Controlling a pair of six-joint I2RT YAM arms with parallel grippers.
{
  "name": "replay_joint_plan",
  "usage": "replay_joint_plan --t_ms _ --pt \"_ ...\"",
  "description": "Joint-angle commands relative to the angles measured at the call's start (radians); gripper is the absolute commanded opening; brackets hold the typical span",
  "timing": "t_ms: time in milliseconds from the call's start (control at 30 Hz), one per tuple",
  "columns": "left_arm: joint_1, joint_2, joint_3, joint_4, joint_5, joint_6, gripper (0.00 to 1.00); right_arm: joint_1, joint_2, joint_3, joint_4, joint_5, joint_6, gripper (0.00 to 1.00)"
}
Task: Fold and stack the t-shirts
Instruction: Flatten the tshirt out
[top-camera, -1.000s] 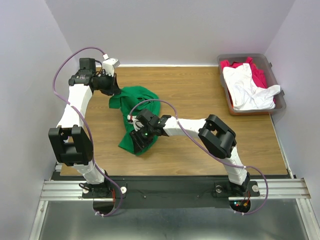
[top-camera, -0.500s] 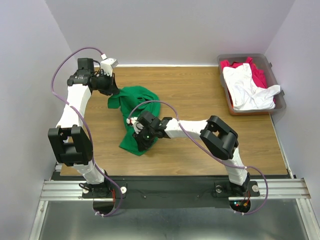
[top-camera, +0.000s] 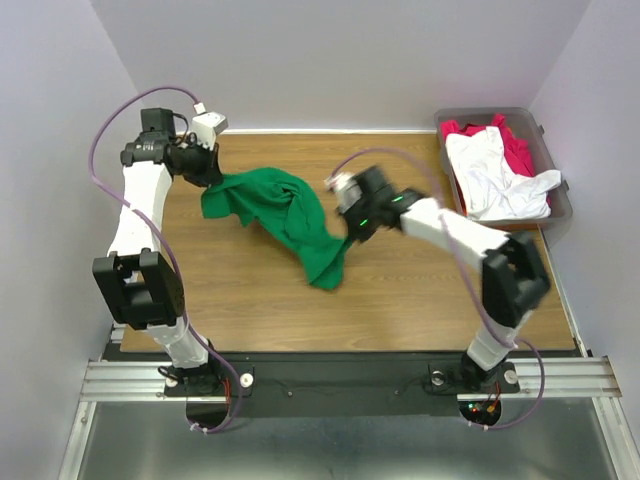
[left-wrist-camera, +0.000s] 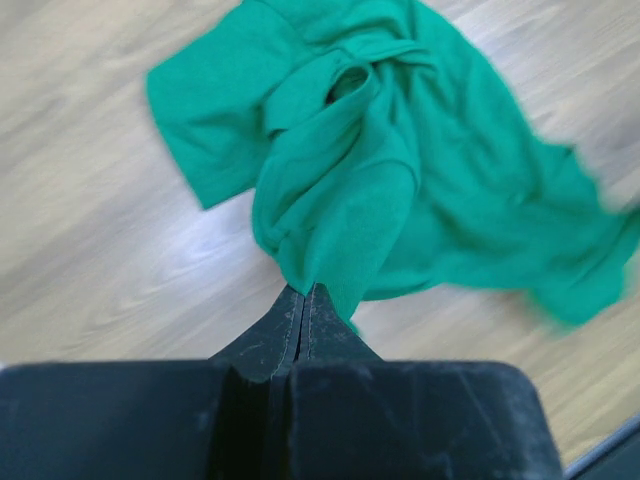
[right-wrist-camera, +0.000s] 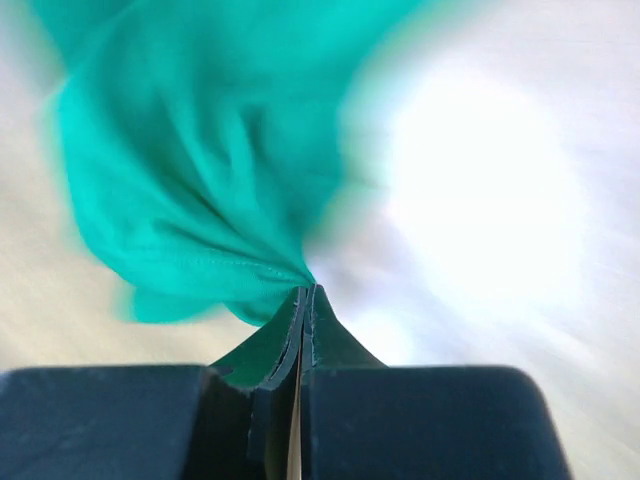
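Note:
I need to move my left gripper back and down to release the shirt's end on the table's bare near strip (top-camera: 197, 312), because this strip lies below the gripper, toward my base.
The bright green t-shirt (top-camera: 290, 215) hangs bunched between my two grippers over the middle left of the table. My left gripper (top-camera: 208, 172) is shut on its left end, and the cloth (left-wrist-camera: 400, 170) spreads out from the closed tips (left-wrist-camera: 302, 290). My right gripper (top-camera: 349, 230) is shut on the shirt's right end, lifted, and the cloth (right-wrist-camera: 200, 180) trails from the closed tips (right-wrist-camera: 306, 290) in a blurred view. The white t-shirt (top-camera: 495, 175) lies on top of the crimson red t-shirt (top-camera: 518, 150) in the bin.
The grey-brown plastic bin (top-camera: 556, 206) stands at the far right of the wooden table (top-camera: 420, 290). Purple cables loop over both arms. White walls close in the back and both sides.
My right gripper has swung up and to the right, carrying the green shirt's end with it. The shirt has stretched out between the grippers. My left gripper has shifted slightly left.

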Motion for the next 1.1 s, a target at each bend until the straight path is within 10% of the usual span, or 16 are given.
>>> replay_joint_plan --t_ms 0,300,667,833,1067 --pt "0.048 0.001 0.105 -0.102 -0.062 0.185 0.0 -0.205 -0.202 0.039 -0.108 0.057 -0.173 0.01" --pt "0.071 -0.235 -0.328 -0.196 -0.317 0.644 0.0 -0.576 -0.322 -0.013 -0.155 0.077 -0.368 0.01" --pt "0.074 -0.43 -0.925 -0.054 -0.589 0.828 0.0 -0.638 -0.247 -0.093 -0.152 0.098 -0.416 0.01" --pt "0.077 -0.375 -0.78 -0.066 -0.442 0.738 0.39 -0.639 -0.202 -0.061 -0.153 0.072 -0.393 0.01" --pt "0.069 -0.143 -0.409 -0.034 -0.113 0.461 0.47 -0.638 -0.211 -0.087 -0.156 0.084 -0.4 0.01"
